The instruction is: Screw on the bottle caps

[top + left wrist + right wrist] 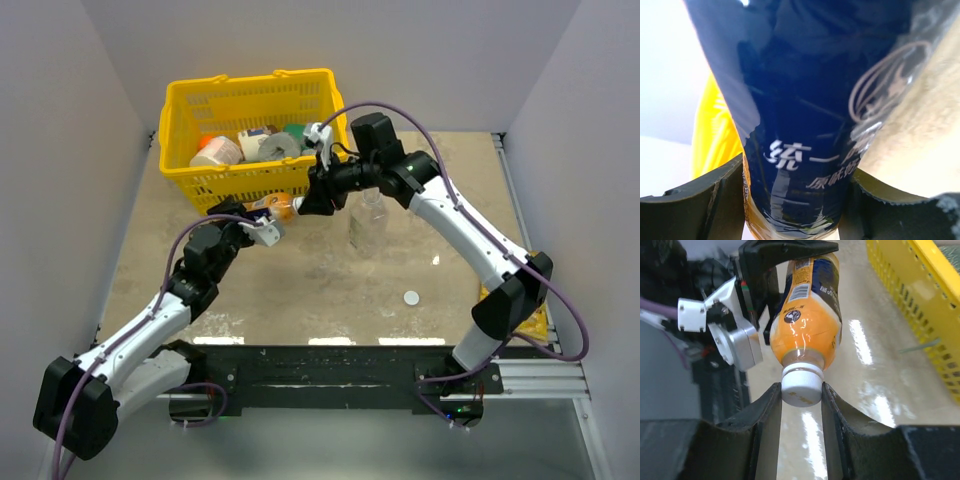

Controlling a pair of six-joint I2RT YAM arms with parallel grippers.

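Note:
The white cap is on the orange bottle. My right gripper should next carry it past the clear ribbed bottle, bring it down and release it on the bare tabletop beyond.
My left gripper is shut on the orange bottle around its dark label and holds it tilted above the table. My right gripper is shut on a white cap that sits on the orange bottle's neck. In the top view the right gripper meets the bottle from the right. The clear ribbed bottle stands upright on the table just right of them, without a cap. A second white cap lies on the table nearer the front.
A yellow basket with an orange tub and other items stands at the back left, close behind the held bottle. A yellow snack packet lies at the right edge behind the right arm. Grey walls enclose the table.

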